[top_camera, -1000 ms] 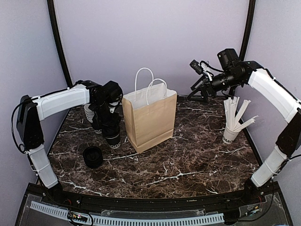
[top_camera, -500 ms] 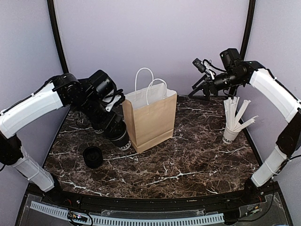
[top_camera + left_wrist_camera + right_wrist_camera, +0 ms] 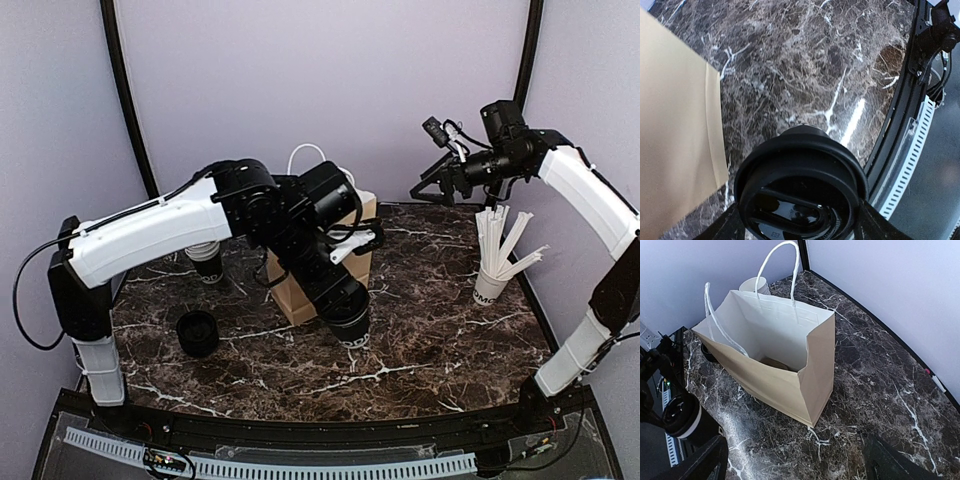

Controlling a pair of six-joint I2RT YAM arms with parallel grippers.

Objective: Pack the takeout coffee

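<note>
My left gripper will shift right in the top view, lower the coffee (image 3: pixel 347 322) and release it, since clear marble beside the bag lies below there.
The takeout coffee (image 3: pixel 347 322), a small black cup with a round black lid, is held well above the table in front of the brown paper bag (image 3: pixel 288 292). My left gripper (image 3: pixel 343 308) is shut on it. In the left wrist view the lid (image 3: pixel 800 192) fills the bottom between my fingers (image 3: pixel 866 226), with the bag's side (image 3: pixel 675 150) at left. My left arm hides most of the bag from above. In the right wrist view the bag (image 3: pixel 780 365) stands open and upright, with the held cup (image 3: pixel 682 415) at lower left. My right gripper (image 3: pixel 432 190) is open and empty, high at the back right.
A low black round thing (image 3: pixel 198 333) sits at the front left. A stack of lidless cups (image 3: pixel 206 260) stands at the back left, also in the right wrist view (image 3: pixel 754 286). A white cup of stirrers (image 3: pixel 492 282) stands at the right. The table's front rail (image 3: pixel 912 150) is close to the held cup.
My left arm has swung right with the cup, from the bag's left side to in front of the bag. My right gripper has drifted slightly right.
</note>
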